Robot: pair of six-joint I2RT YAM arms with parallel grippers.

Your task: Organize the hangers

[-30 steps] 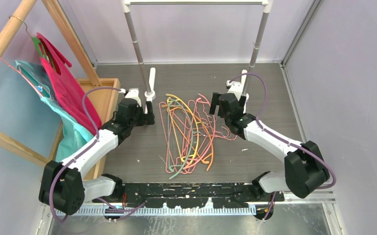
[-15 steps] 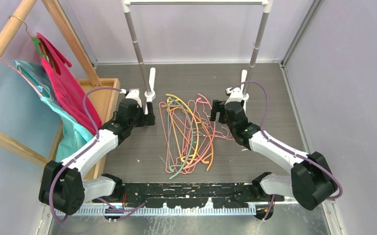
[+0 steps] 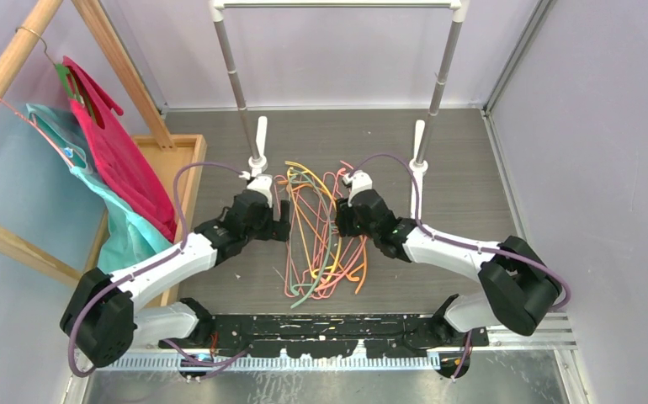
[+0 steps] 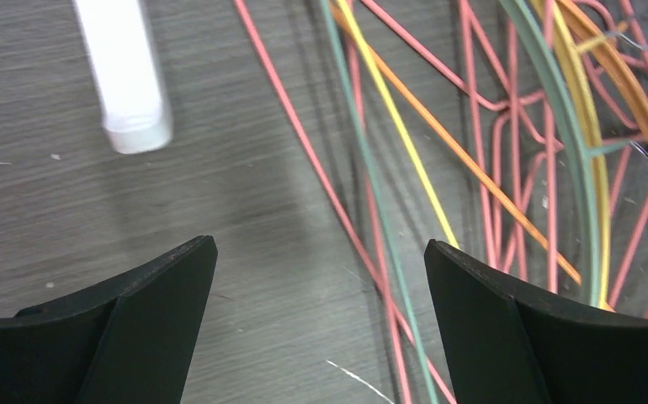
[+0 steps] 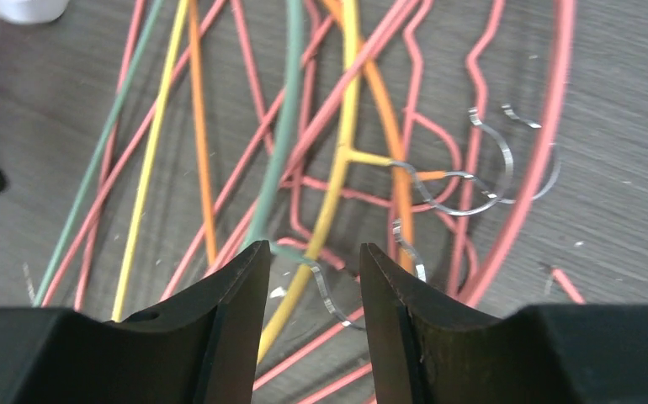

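My left gripper moves back, across and down onto the grey-green hanger's thick arm next, as that arm lies below it and to its right in the top view.
The hangers (image 3: pixel 325 244) lie in a tangled pile on the table between my two grippers: pink wire ones with thicker orange, yellow and grey-green ones. My left gripper (image 3: pixel 284 222) is at the pile's left edge, open wide (image 4: pixel 319 244); a pink wire hanger (image 4: pixel 304 143) and a thin green bar (image 4: pixel 363 160) run just inside its right finger. My right gripper (image 3: pixel 340 220) hovers over the pile's upper right. Its jaws (image 5: pixel 312 248) stand narrowly apart around the metal hook (image 5: pixel 325 290) of the grey-green hanger (image 5: pixel 291 126), with the yellow hanger (image 5: pixel 342 168) crossing there.
A clothes rack stands at the back on two posts (image 3: pixel 236 76) (image 3: pixel 443 76) with white feet (image 4: pixel 131 76). At the left, a wooden frame (image 3: pixel 18 50) carries magenta (image 3: pixel 114 151) and teal garments, beside a wooden tray (image 3: pixel 182 168). Walls close the back and right.
Both arms have swung inward to the pile, the left from beside the rack foot, the right from the right post. The right jaws have narrowed from wide open; the left stay wide.
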